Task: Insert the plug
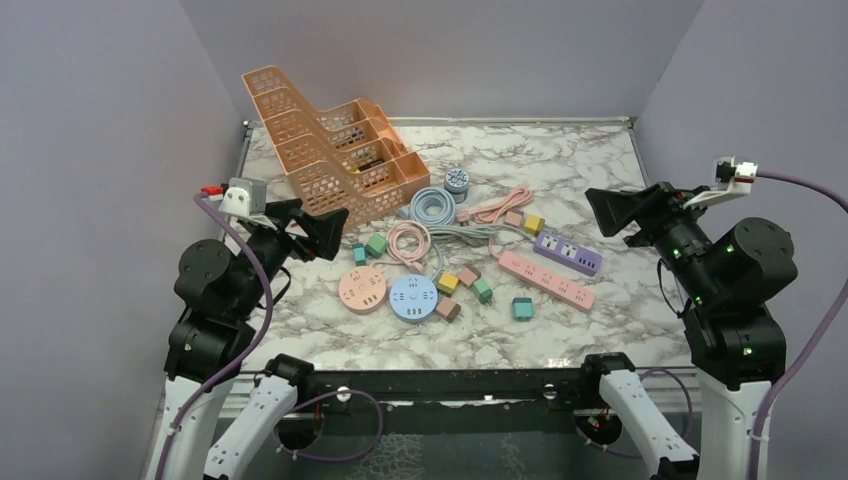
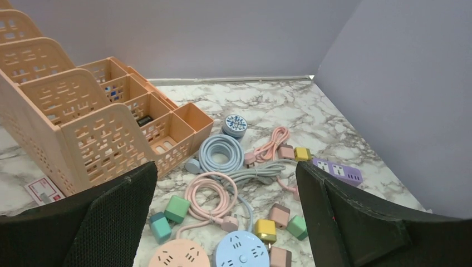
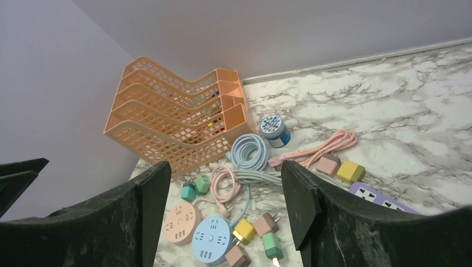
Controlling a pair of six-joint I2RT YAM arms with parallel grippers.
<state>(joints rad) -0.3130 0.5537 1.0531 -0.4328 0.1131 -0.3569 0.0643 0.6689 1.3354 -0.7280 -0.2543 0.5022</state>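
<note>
My left gripper lowers itself next and tips its fingers steeply down over the teal plug by the peach power strip (image 2: 160, 228), because the green plug sits close beside it.
Several small cube plugs lie loose mid-table: a yellow one (image 1: 447, 284), a green one (image 1: 483, 290), a teal one (image 1: 522, 308) and a pink-brown one (image 1: 468, 275). Beside them are a round blue power strip (image 1: 412, 297), a round peach strip (image 1: 362, 289), a long pink strip (image 1: 546, 279) and a purple strip (image 1: 567, 252). My left gripper (image 1: 325, 232) hovers open at the left, above the table. The right gripper (image 1: 610, 212) hovers open at the right. Neither holds anything. Between the left fingers, far below, I see the yellow plug (image 2: 266, 230) and blue strip (image 2: 241, 252).
An orange tiered organizer (image 1: 325, 150) stands at the back left. Coiled pink (image 1: 408, 242), blue (image 1: 432, 207) and grey (image 1: 470, 234) cables tangle among the strips. A small round blue tin (image 1: 457, 181) sits behind them. Grey walls close in three sides.
</note>
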